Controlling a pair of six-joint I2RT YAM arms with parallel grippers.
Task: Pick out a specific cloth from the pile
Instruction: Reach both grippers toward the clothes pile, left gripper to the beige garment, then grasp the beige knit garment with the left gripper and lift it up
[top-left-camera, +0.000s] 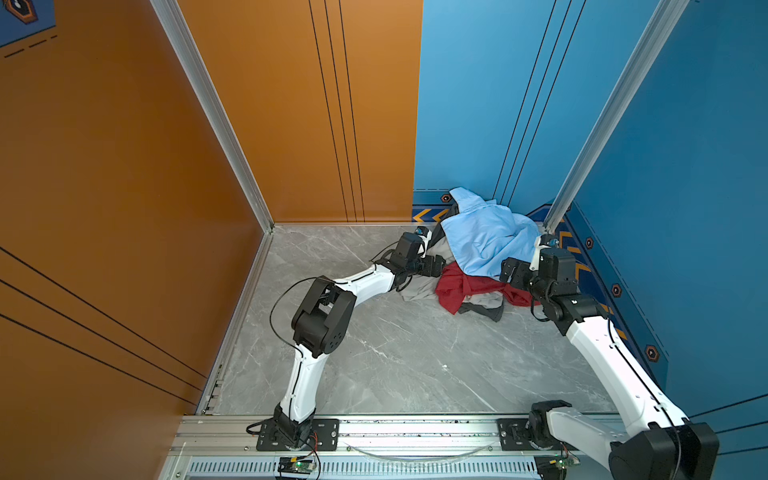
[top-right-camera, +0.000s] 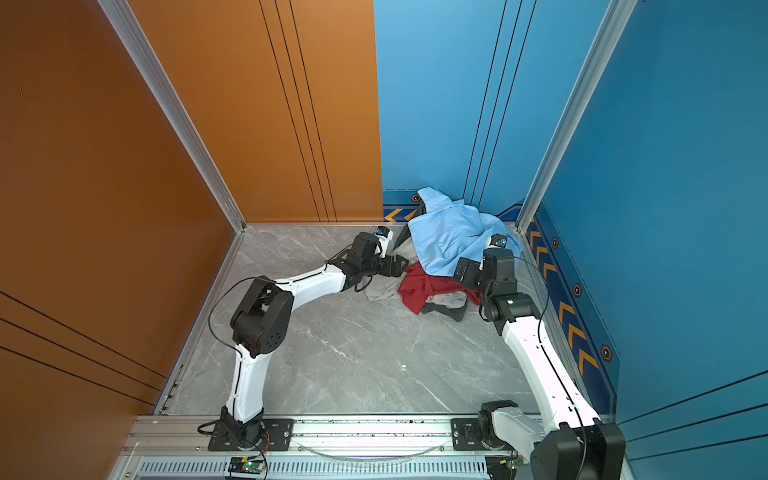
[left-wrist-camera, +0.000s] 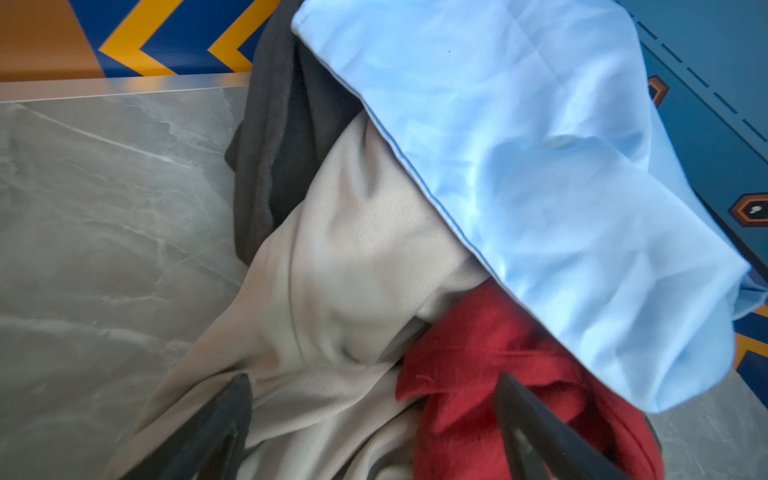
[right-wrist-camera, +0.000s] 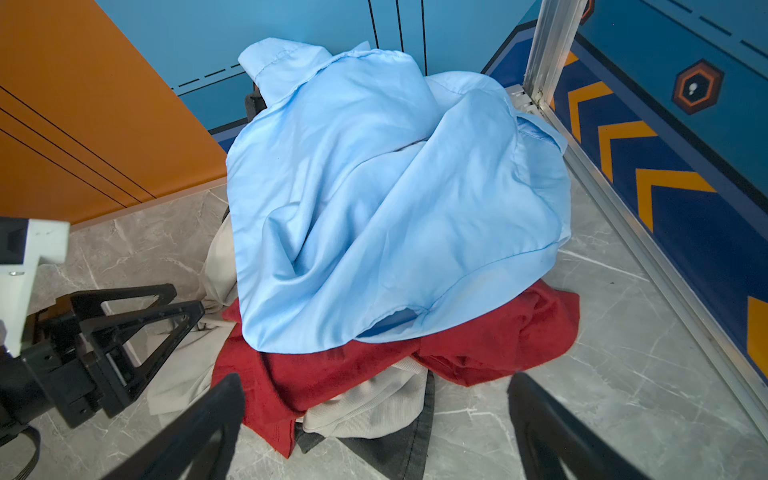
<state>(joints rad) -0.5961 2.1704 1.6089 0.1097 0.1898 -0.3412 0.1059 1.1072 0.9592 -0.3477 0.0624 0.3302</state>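
My left gripper moves down and outward onto the cloth's raised fold (top-left-camera: 442, 249) (left-wrist-camera: 352, 276) next, below and outward of its fingers, since the blue shirt leaves it bare.
The pile (top-left-camera: 478, 257) (top-right-camera: 449, 257) lies in the back right corner of the grey marble floor. A light blue shirt (top-left-camera: 486, 241) (right-wrist-camera: 395, 199) covers its top, with a dark red garment (top-left-camera: 465, 291) (right-wrist-camera: 332, 374) under it. The cloth (top-left-camera: 417, 289) (top-right-camera: 382, 291) (left-wrist-camera: 340, 270) (right-wrist-camera: 365, 411), light grey-beige and ribbed, shows at the pile's left and front edges. My left gripper (top-left-camera: 436, 266) (top-right-camera: 399, 266) (left-wrist-camera: 374, 380) (right-wrist-camera: 187, 299) is open, low at the pile's left side, its jaws straddling folds of the cloth and the red garment. My right gripper (top-left-camera: 509, 270) (top-right-camera: 465, 270) (right-wrist-camera: 376, 380) hangs open over the pile's front right edge, holding nothing.
A dark charcoal garment (left-wrist-camera: 282, 145) (right-wrist-camera: 395, 449) shows behind the cloth and under the front edge. An aluminium post (top-left-camera: 552, 220) stands just right of the pile against the blue wall (top-left-camera: 685, 208). The orange wall (top-left-camera: 124, 208) bounds the left. Marble floor (top-left-camera: 395, 353) stretches toward the front rail (top-left-camera: 415, 428).
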